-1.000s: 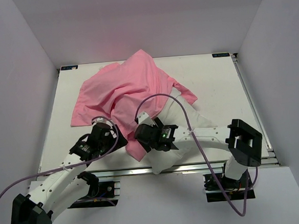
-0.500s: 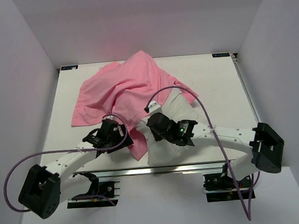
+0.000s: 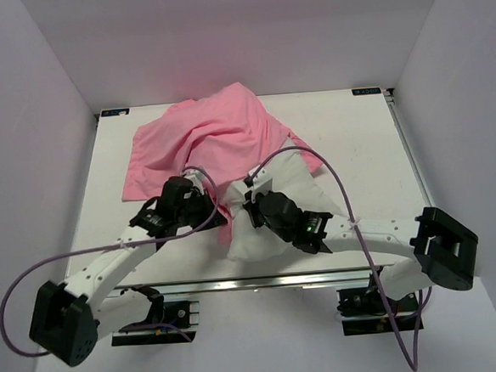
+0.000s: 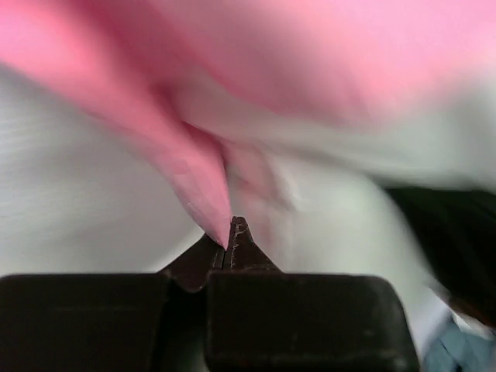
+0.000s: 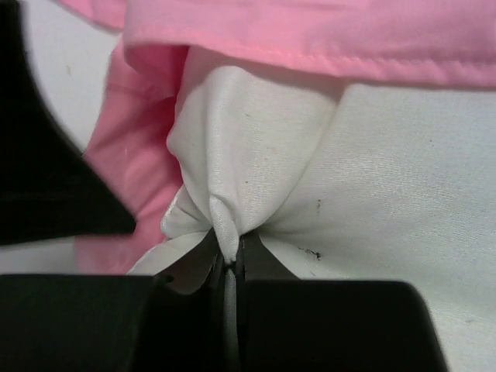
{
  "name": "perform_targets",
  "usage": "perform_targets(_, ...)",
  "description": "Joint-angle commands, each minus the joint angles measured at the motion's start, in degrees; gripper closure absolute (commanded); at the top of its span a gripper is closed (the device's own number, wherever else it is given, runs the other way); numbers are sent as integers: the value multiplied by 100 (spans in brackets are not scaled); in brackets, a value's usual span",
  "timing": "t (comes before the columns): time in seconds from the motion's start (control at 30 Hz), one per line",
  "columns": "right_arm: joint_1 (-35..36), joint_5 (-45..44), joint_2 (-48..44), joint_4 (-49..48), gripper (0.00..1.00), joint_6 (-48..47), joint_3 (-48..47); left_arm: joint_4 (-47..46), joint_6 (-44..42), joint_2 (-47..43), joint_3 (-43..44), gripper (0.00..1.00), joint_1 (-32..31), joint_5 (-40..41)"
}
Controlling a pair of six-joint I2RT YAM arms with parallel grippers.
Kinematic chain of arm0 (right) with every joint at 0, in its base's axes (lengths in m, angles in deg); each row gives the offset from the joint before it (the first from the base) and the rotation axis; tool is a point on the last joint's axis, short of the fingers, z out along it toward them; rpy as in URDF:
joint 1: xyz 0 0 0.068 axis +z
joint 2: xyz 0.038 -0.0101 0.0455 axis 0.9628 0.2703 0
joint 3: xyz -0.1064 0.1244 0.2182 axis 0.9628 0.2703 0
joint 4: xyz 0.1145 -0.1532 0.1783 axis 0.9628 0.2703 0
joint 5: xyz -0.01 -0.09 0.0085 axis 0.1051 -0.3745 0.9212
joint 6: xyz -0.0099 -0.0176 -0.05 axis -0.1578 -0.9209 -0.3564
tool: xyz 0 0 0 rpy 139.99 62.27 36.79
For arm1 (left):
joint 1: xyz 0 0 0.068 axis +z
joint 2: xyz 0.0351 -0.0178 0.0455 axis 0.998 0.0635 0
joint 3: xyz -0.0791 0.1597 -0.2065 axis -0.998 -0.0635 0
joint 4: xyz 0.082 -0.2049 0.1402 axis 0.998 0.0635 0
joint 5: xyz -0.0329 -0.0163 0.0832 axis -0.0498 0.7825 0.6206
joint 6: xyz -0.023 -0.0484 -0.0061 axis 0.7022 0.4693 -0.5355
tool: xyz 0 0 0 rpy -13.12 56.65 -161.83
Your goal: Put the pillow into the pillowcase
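Observation:
Much of the white pillow (image 3: pixel 256 241) is still outside the pillowcase, so my right gripper will next push outward toward the pink hem and let go of the pinched fold there.
The pink pillowcase (image 3: pixel 211 137) lies crumpled over the far middle of the table, its near edge draped over the white pillow (image 3: pixel 256 241). My left gripper (image 3: pixel 214 207) is at that near edge, shut on a pointed fold of the pink cloth (image 4: pixel 194 178); the left wrist view is blurred. Just to its right, my right gripper (image 3: pixel 248 205) is shut on a pinched ridge of the pillow (image 5: pixel 387 170), right under the pillowcase hem (image 5: pixel 310 54). In both wrist views the jaws stand closed, left gripper (image 4: pixel 230 231) and right gripper (image 5: pixel 230 256). The pillow's far part is hidden under the pink fabric.
The white table (image 3: pixel 364 144) is boxed in by white walls on three sides. A metal rail (image 3: pixel 238 282) runs along the near edge. Purple cables (image 3: pixel 314 160) loop over both arms. The left arm's black body (image 5: pixel 46 178) sits close beside the right gripper.
Both arms have reached further up the table and shifted to the right. Both grippers have closed, right on the pillow, left on the pink cloth. The hanging pink flap and the pillow have moved away from the near edge.

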State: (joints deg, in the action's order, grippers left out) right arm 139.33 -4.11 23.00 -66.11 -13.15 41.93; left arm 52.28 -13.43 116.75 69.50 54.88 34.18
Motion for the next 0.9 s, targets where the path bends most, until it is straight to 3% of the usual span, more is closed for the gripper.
perform_targets(0.0, -50, -757, 148, -3063, 100, -809, -31, 352, -96, -962, 494, 100, 2, -1368)
perform_targets(0.1, -147, -1399, 613, -4306, 100, -1336, -259, 1149, 115, -1718, 976, 100, -16, -1835)
perform_targets(0.23, -182, -2515, 1849, -5967, 100, -2329, -1181, 1811, 203, -2010, 1471, 100, -24, -2686)
perform_targets(0.4, -322, -3236, 2828, -5900, 100, -2639, -2465, 1917, 519, -2264, 1129, 100, -42, -3364)
perform_targets(0.53, -384, -3605, 3443, -6023, 100, -2848, -3115, 2013, 722, -2607, 918, 100, -42, -3366)
perform_targets(0.67, -323, -3413, 3085, -5989, 100, -2631, -2530, 2233, 661, -2669, 988, 100, -42, -3023)
perform_targets(0.73, -235, -2853, 2499, -5096, 100, -1836, -2091, 2269, 625, -2591, 944, 100, -42, -2787)
perform_targets(0.77, -235, -2415, 2234, -4753, 100, -1526, -1497, 2234, 617, -2538, 918, 93, -42, -2768)
perform_targets(0.8, -243, -1375, 1988, -4253, 100, -1218, -1186, 2146, 582, -2494, 883, 84, -42, -2776)
perform_targets(0.83, -244, -921, 1533, -4048, 100, -910, -904, 2154, 547, -2354, 909, 71, -42, -2698)
perform_targets(0.87, -244, -421, 1311, -3837, 100, -785, -423, 2294, 477, -2274, 1118, 34, -51, -2602)
